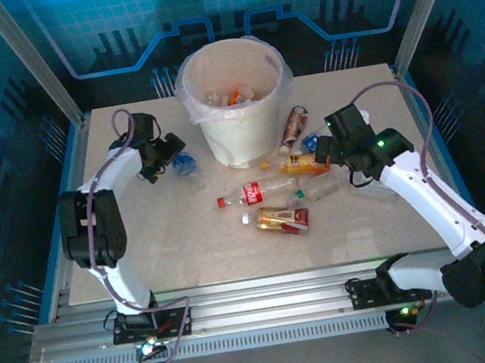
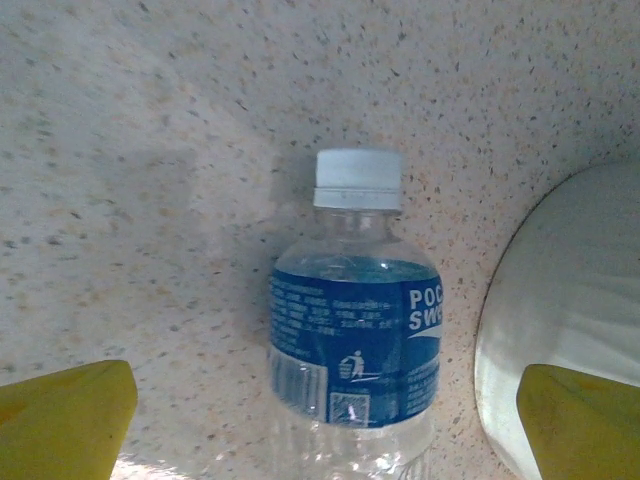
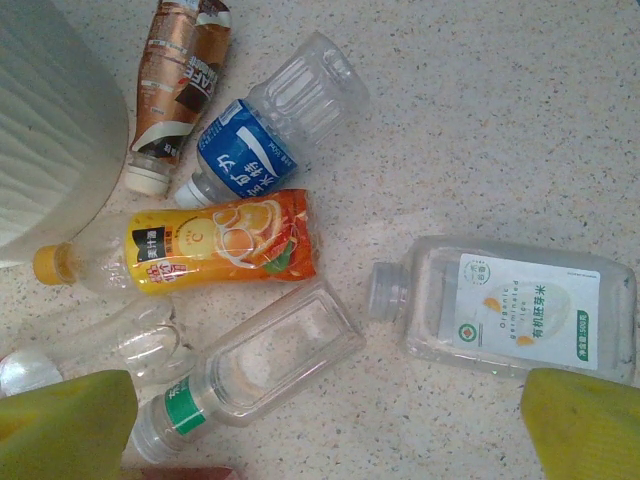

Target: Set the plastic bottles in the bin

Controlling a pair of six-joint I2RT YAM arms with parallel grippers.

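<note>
Next, my left gripper comes down onto the blue label of the white-capped bottle (image 1: 184,164) (image 2: 355,348), toward the bin side, and closes.
The white bin (image 1: 235,100) stands at the back centre, with a few bottles inside. My left gripper (image 1: 168,151) is open just left of it. A blue-labelled bottle (image 2: 355,340) with a white cap lies between its yellow fingers (image 2: 65,420), untouched. My right gripper (image 1: 329,146) is open over a cluster of lying bottles. These are a brown one (image 3: 180,85), a blue-labelled one (image 3: 250,150), an orange one (image 3: 215,245), a clear one with a green band (image 3: 260,375) and a flat white-labelled one (image 3: 510,310). Nothing is between its fingertips (image 3: 65,425).
A red-labelled bottle (image 1: 258,192) and a red-and-gold one (image 1: 283,220) lie nearer the table's middle. The bin's wall (image 2: 560,290) is close on the left gripper's right side. Metal frame posts and blue walls enclose the table (image 1: 143,251).
</note>
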